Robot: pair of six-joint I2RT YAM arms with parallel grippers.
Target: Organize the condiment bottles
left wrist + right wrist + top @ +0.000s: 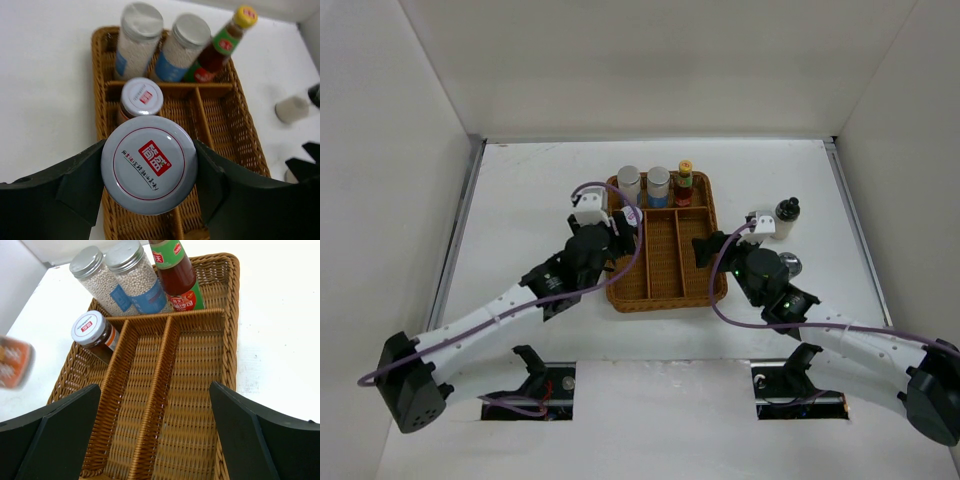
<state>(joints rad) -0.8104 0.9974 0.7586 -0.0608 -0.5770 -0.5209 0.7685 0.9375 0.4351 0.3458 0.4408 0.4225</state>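
Note:
I need to lower my left gripper next and release its jar on the tray lane's bare bottom, just short of the standing white-lid jar, which fills the lane's far end.
My left gripper (148, 165) is shut on a jar with a white, red-logo lid (148, 150), one finger pressed against each side of the lid. It hangs over the left lane of the wicker tray (666, 290). A second white-lid jar (142, 97) stands in that lane just beyond. The back compartment holds two silver-lid jars (139, 40) (182, 45) and a dark-red sauce bottle with a yellow cap (220, 47). My right gripper (155, 435) is open over the tray's right lanes, with nothing between its fingers.
A black-lid jar (785, 215) stands on the table right of the tray. A silver-topped object (791, 265) sits beside the right arm, partly hidden. White walls close in the left, back and right sides of the table (520, 200).

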